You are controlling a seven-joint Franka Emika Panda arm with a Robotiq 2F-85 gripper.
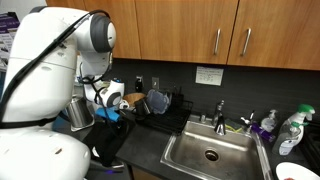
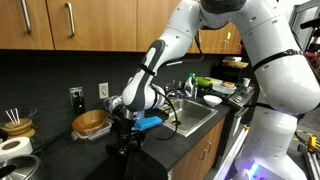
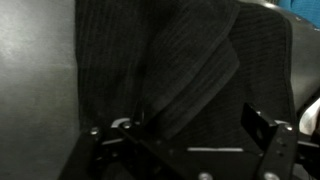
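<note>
I need to move my gripper slightly outward and lower it onto the dark ribbed cloth next, because the fold [image 1: 107, 131] [image 3: 190, 104] is not between its fingers yet. Then I need to close its fingers on the cloth.
My gripper [image 3: 180, 140] is open and points down over a dark ribbed cloth [image 3: 190, 70] that fills most of the wrist view. The cloth lies in folds between and beyond the two fingers. In both exterior views the gripper [image 1: 110, 118] [image 2: 128, 135] hangs just above the bunched dark cloth [image 1: 108, 148] [image 2: 127, 152] on the black counter [image 2: 175, 140]. The frames do not show whether the fingers touch the cloth. A blue part shows on the wrist.
A steel sink [image 1: 210, 155] with a tap sits in the counter. A dish rack [image 1: 160, 105] stands near a wooden bowl [image 2: 90, 122]. Bottles [image 1: 290, 130] stand by the sink. Wooden cabinets [image 1: 190, 30] hang above. Dishes [image 2: 212, 100] lie beyond the sink.
</note>
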